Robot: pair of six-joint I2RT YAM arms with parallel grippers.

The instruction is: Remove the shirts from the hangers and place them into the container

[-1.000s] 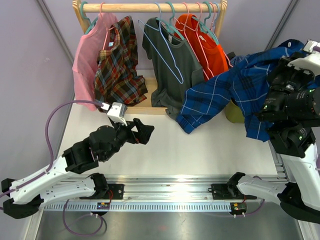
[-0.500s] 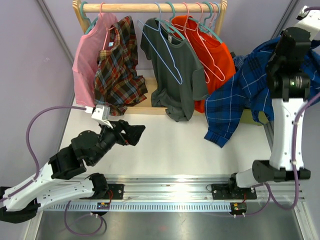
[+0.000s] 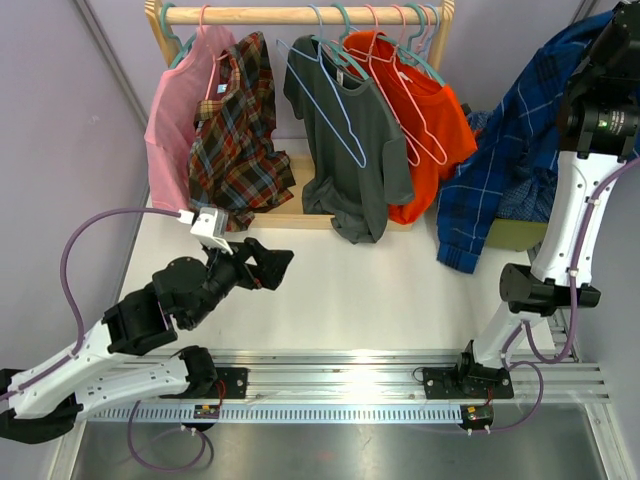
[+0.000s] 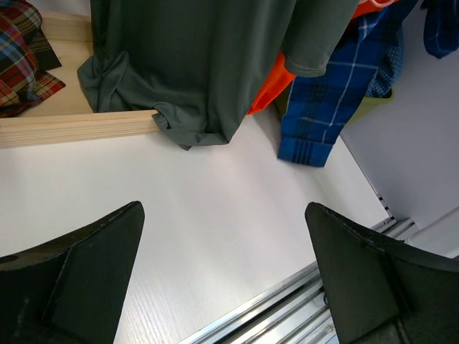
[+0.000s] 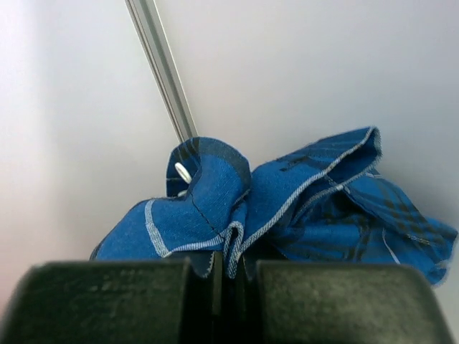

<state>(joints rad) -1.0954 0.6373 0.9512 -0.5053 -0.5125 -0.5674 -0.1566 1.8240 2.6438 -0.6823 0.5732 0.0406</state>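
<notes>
The robot's right gripper will next go down and to the left in the top view, into the yellow-green container [image 3: 517, 236], to release the shirt, because the shirt's sleeve still hangs outside.
My right gripper [image 5: 228, 276] is shut on a bunched fold of the dark blue plaid shirt [image 5: 287, 208]. In the top view that shirt [image 3: 500, 160] hangs from high at the far right, draped down over the yellow-green container [image 3: 517, 236], which is mostly covered. My left gripper [image 3: 268, 264] is open and holds nothing, high above the white table [image 4: 215, 208] in front of the rack. On the rail hang a pink shirt [image 3: 172, 120], a red-brown-green plaid shirt [image 3: 238, 135], a dark grey shirt [image 3: 350, 140] and an orange shirt [image 3: 432, 135]. A lavender hanger [image 3: 335, 115] lies across the grey shirt.
The wooden rail [image 3: 300, 15] spans the back, and its wooden base beam [image 4: 72, 129] lies on the table under the shirts. Several teal and pink hanger hooks crowd the rail's right end [image 3: 415, 20]. A metal rail [image 3: 340, 365] runs along the near table edge.
My right arm has swung to the right, carrying the blue plaid shirt along until it hangs over the container. My left arm drew slightly back and stayed open.
</notes>
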